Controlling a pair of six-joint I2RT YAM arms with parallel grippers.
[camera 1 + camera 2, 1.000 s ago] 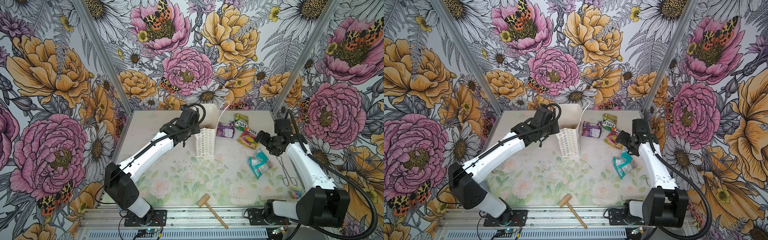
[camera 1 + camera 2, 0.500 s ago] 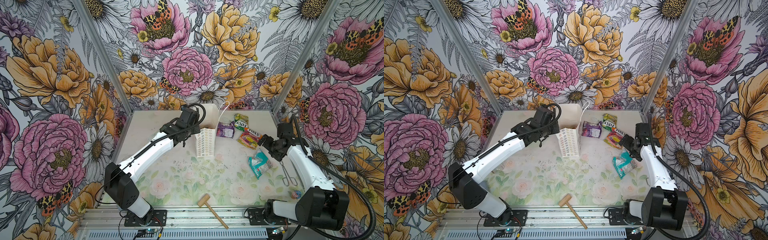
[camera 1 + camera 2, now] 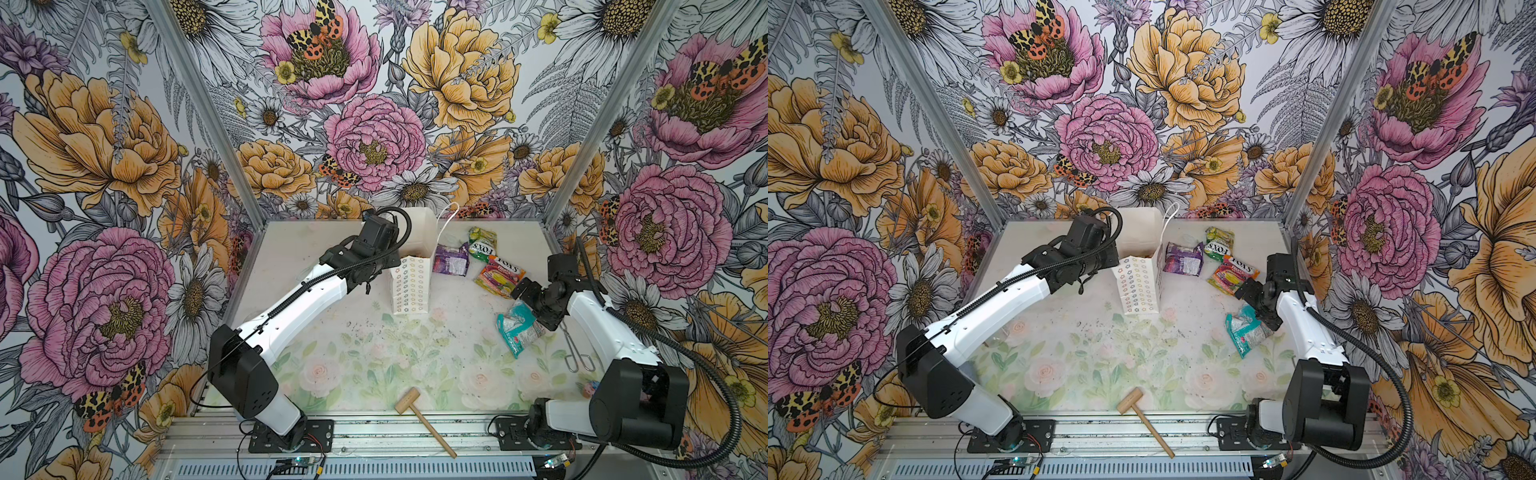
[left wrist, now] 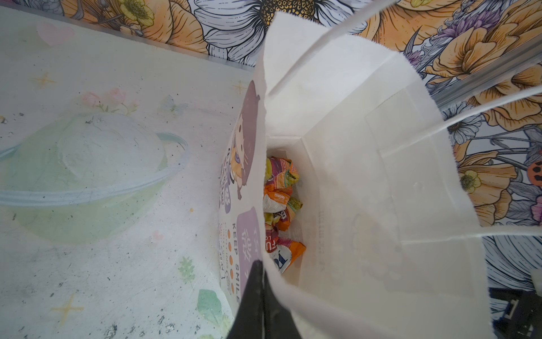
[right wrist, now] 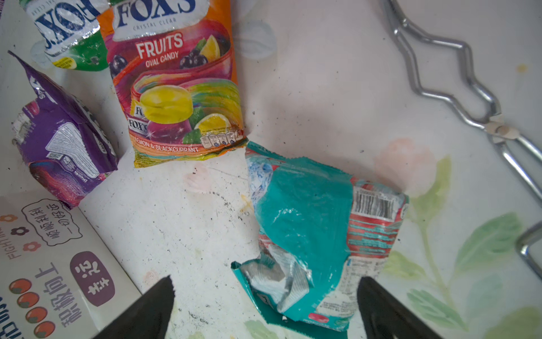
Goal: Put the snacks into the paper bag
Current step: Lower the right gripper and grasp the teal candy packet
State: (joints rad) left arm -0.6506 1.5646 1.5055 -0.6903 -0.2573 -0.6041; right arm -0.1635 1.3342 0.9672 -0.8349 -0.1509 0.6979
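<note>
The packet is just below the parted fingers of my right gripper, so I will bring that gripper down onto the middle of the teal packet (image 3: 517, 328) (image 5: 308, 220) and close there.
The white paper bag (image 3: 411, 286) (image 3: 1139, 286) stands upright at the back of the table. My left gripper (image 4: 259, 271) is shut on the rim of the paper bag's (image 4: 366, 176) mouth. Orange and pink snacks (image 4: 281, 205) lie at its bottom. My right gripper (image 5: 265, 278) (image 3: 530, 305) is open just above the teal packet (image 5: 308, 220) (image 3: 517, 328), one finger to each side of its end. The orange packet (image 5: 176, 97) (image 3: 498, 276), green packet (image 5: 76, 38) (image 3: 482, 245) and purple packet (image 5: 64, 141) (image 3: 451, 259) lie right of the bag.
Metal tongs (image 3: 575, 349) (image 5: 457, 88) lie right of the teal packet, beside my right arm. A wooden mallet (image 3: 419, 415) rests at the table's front edge. Flowered walls close in the back and both sides.
My right gripper has drawn back from the orange packet toward the front and now hangs over the teal packet. The left arm and the bag have stayed still.
</note>
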